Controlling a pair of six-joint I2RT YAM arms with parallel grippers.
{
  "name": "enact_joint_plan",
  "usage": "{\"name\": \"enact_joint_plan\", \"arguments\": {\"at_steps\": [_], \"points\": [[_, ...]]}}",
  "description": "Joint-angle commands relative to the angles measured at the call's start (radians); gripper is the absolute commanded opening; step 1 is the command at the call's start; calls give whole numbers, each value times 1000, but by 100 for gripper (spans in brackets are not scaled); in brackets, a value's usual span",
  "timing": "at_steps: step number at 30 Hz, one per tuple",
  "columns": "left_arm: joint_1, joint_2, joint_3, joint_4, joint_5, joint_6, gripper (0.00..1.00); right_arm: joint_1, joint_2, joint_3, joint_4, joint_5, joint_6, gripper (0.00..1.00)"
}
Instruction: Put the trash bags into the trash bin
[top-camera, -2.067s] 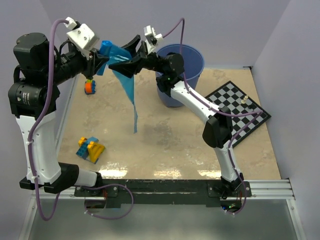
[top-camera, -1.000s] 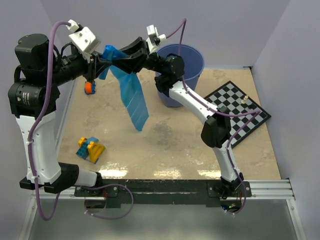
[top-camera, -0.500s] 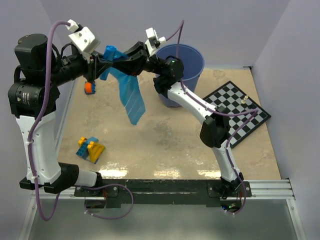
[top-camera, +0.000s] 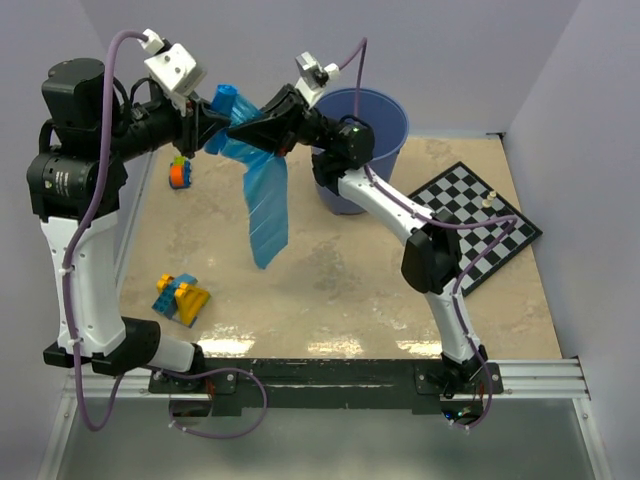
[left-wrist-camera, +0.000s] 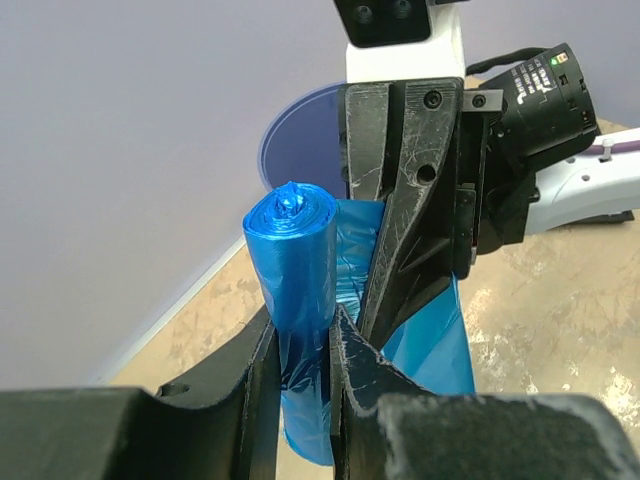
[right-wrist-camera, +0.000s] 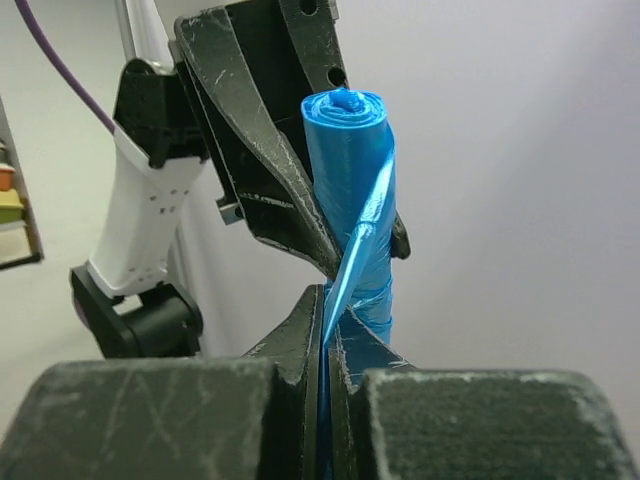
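Next, my left gripper will lower with its roll down to the bare tabletop (top-camera: 228, 204) beside the orange toy and release there, because my right gripper holds the loose film.
High above the back left of the table, my left gripper (top-camera: 212, 122) is shut on a tight roll of bright-blue trash bags (top-camera: 225, 100), which stands upright between its fingers (left-wrist-camera: 355, 370). One unrolled bag (top-camera: 265, 205) hangs from the roll toward the table. My right gripper (top-camera: 243, 128) meets the roll from the right and is shut on that loose film (right-wrist-camera: 360, 240), pinched thin just beside the roll (right-wrist-camera: 350, 170). The trash bin (top-camera: 385, 125), a round blue bucket, stands at the back behind the right wrist; its rim (left-wrist-camera: 300, 140) shows behind the roll (left-wrist-camera: 295, 260).
A black-and-white chessboard (top-camera: 480, 225) with a small piece (top-camera: 489, 200) lies at the right. A cluster of toy blocks (top-camera: 181, 297) sits at the front left, and an orange toy (top-camera: 179, 172) under the left arm. Walls close in on three sides.
The right gripper has shut on the loose bag film beside the roll. The left arm has dipped and shifted slightly right, and the hanging bag has swung and spread.
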Motion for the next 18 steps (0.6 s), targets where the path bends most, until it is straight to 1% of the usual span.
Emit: {"name": "enact_joint_plan", "arguments": {"at_steps": [1, 4, 7, 10, 13, 15, 18], "points": [[7, 27, 11, 118, -78, -30, 0, -27, -61, 107, 303, -3, 231, 0], [7, 56, 17, 130, -96, -30, 0, -27, -75, 128, 389, 66, 346, 0], [7, 73, -7, 161, -95, -42, 0, -32, -99, 149, 470, 120, 424, 0], [7, 93, -38, 198, -107, -47, 0, -52, -93, 215, 487, 205, 501, 0], [7, 125, -43, 231, -150, -47, 0, -50, -79, 300, 545, 255, 541, 0], [5, 157, -28, 251, -165, -63, 0, -52, -66, 353, 544, 287, 553, 0], [5, 206, -27, 288, -199, -73, 0, -55, -53, 374, 554, 318, 576, 0]]}}
